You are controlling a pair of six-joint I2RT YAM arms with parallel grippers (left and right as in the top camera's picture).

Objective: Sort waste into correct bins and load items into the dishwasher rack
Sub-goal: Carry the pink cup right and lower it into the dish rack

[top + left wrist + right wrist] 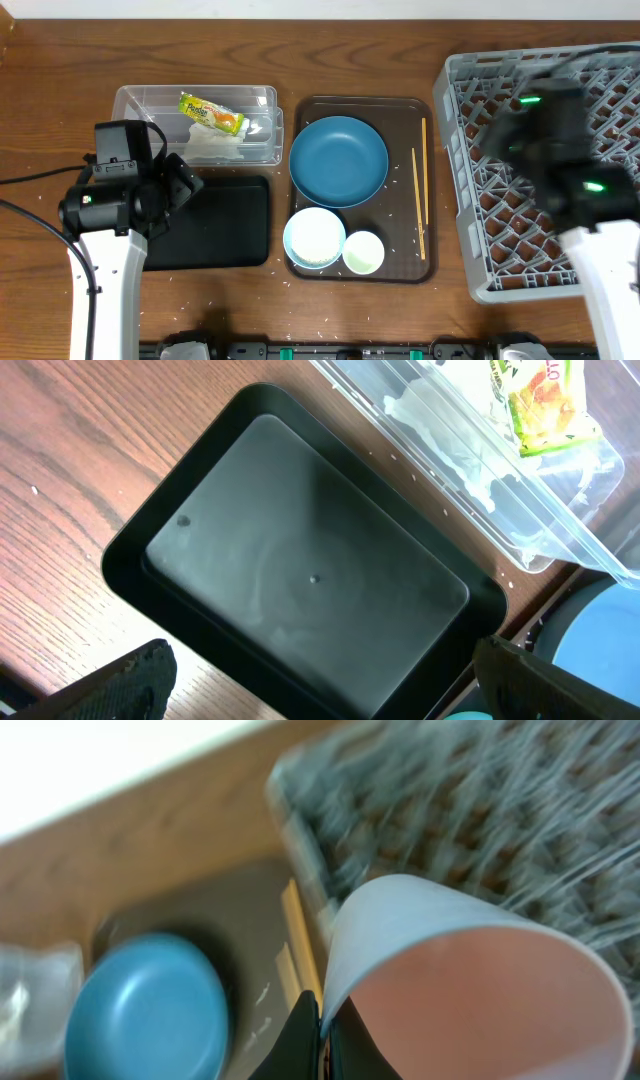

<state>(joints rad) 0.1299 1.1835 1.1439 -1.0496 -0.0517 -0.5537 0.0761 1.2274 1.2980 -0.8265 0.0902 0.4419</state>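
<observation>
My right gripper should swing to the right in the overhead view, tilt flatter and lower the small pink cup onto the rack's wires (pixel 510 825), which stand empty.
My right gripper (pixel 325 1020) is shut on the rim of the small white cup with a pinkish inside (pixel 480 990), held over the left part of the grey dishwasher rack (pixel 470 250); the view is blurred. My left gripper (pixel 320 680) is open and empty above the black tub (pixel 300 560). The clear tub (pixel 140 100) holds the snack wrapper (pixel 212 112) and the white tissue (pixel 215 148). The blue plate (pixel 338 160), two white bowls (pixel 314 238) (pixel 363 252) and the chopsticks (pixel 419 200) lie on the brown tray (pixel 360 105). Rice grains (pixel 395 250) are scattered on the tray.
The black tub (pixel 215 222) lies just in front of the clear tub, left of the brown tray. The rack fills the right side up to the table edge. A cable (pixel 30 175) runs along the left. More loose grains lie near the table's front edge (pixel 300 270).
</observation>
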